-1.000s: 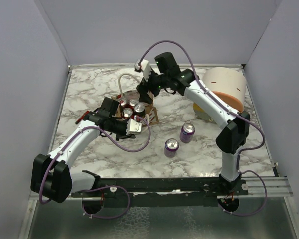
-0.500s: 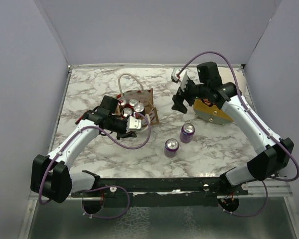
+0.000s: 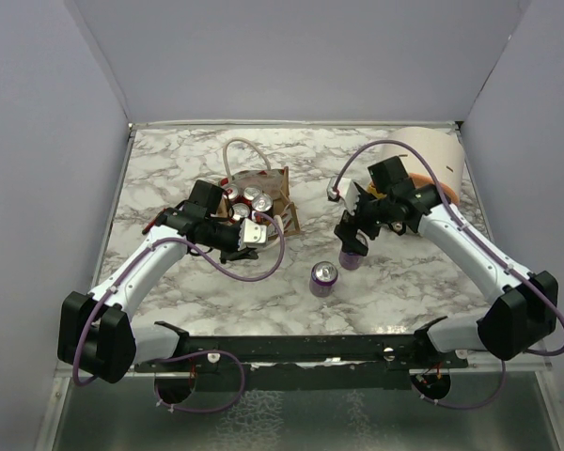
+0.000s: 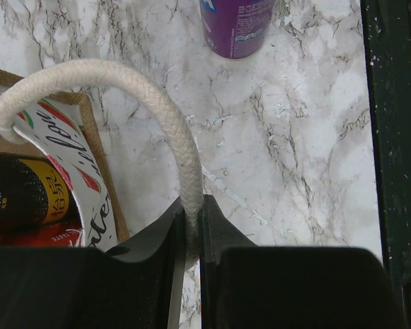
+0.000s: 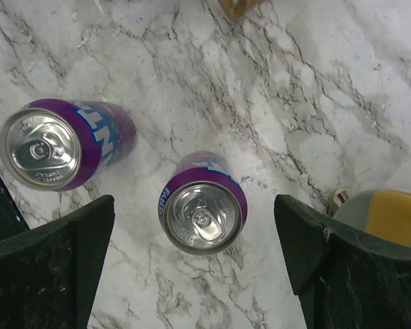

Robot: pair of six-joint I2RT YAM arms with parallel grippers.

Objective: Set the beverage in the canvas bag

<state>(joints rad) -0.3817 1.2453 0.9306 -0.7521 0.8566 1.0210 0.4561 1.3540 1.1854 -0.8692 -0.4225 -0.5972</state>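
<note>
The can is below my right gripper, lined up between its open fingers. My right gripper will go down around the purple can's upper body (image 3: 352,257) (image 5: 203,205) next and close.
The canvas bag (image 3: 263,199) stands at centre left with several cans inside; its white lettered panel (image 4: 79,171) shows in the left wrist view. My left gripper (image 3: 260,235) is shut on one white rope handle (image 4: 161,116), pinched between its jaws (image 4: 190,223). Two purple beverage cans stand upright on the marble. My right gripper (image 3: 352,237) hangs open directly above one can (image 5: 202,214), a finger on each side and clear of it (image 5: 194,229). The other can (image 3: 323,278) stands to its left (image 5: 55,145).
A peach-and-yellow domed container (image 3: 430,162) lies at the back right, behind my right arm; its edge shows in the right wrist view (image 5: 390,219). A second rope handle (image 3: 237,150) loops behind the bag. The table's black front rail (image 4: 397,137) runs along the near edge.
My right arm swung from over the bag to the right, then came down over the purple can, its jaws opening wider. The left arm kept still, holding the handle.
</note>
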